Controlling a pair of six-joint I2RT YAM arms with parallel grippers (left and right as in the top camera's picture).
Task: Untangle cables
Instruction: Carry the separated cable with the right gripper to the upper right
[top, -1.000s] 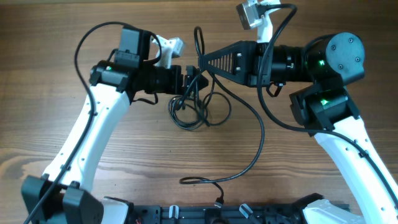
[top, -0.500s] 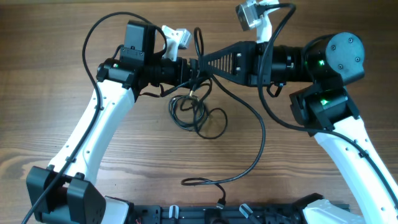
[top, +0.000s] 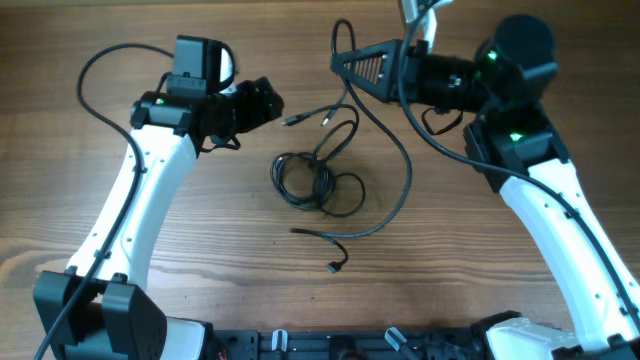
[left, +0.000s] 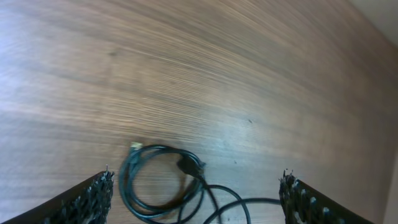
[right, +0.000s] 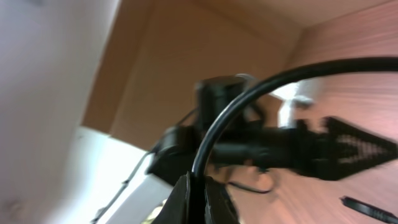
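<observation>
My right gripper carries the cable toward the right in the overhead view next, then lowers and releases it, because bare wood lies well clear of the tangle.
A tangle of thin black cables (top: 310, 182) lies coiled on the wooden table, with two small plug ends (top: 291, 121) pointing left above it. One longer cable (top: 408, 165) rises from a plug end (top: 335, 266) near the front, up to my right gripper (top: 341, 63), which is shut on it; a loop sticks out above the fingers. The right wrist view shows that cable (right: 249, 93) pinched between the shut fingertips (right: 198, 190). My left gripper (top: 268, 100) hangs open left of the plugs, holding nothing. In the left wrist view the coil (left: 158, 186) lies on the table under the spread fingers (left: 87, 200).
The two white arms reach in from the lower left and lower right, with their own thicker black wires (top: 100, 60) looping beside them. A black rail (top: 340, 345) runs along the table's front edge. Bare wood (top: 240, 270) surrounds the tangle.
My left gripper has drawn back to the left, away from the right gripper. The right gripper moved down and toward the table's far side with its cable, and the cable's tail slid in toward the tangle.
</observation>
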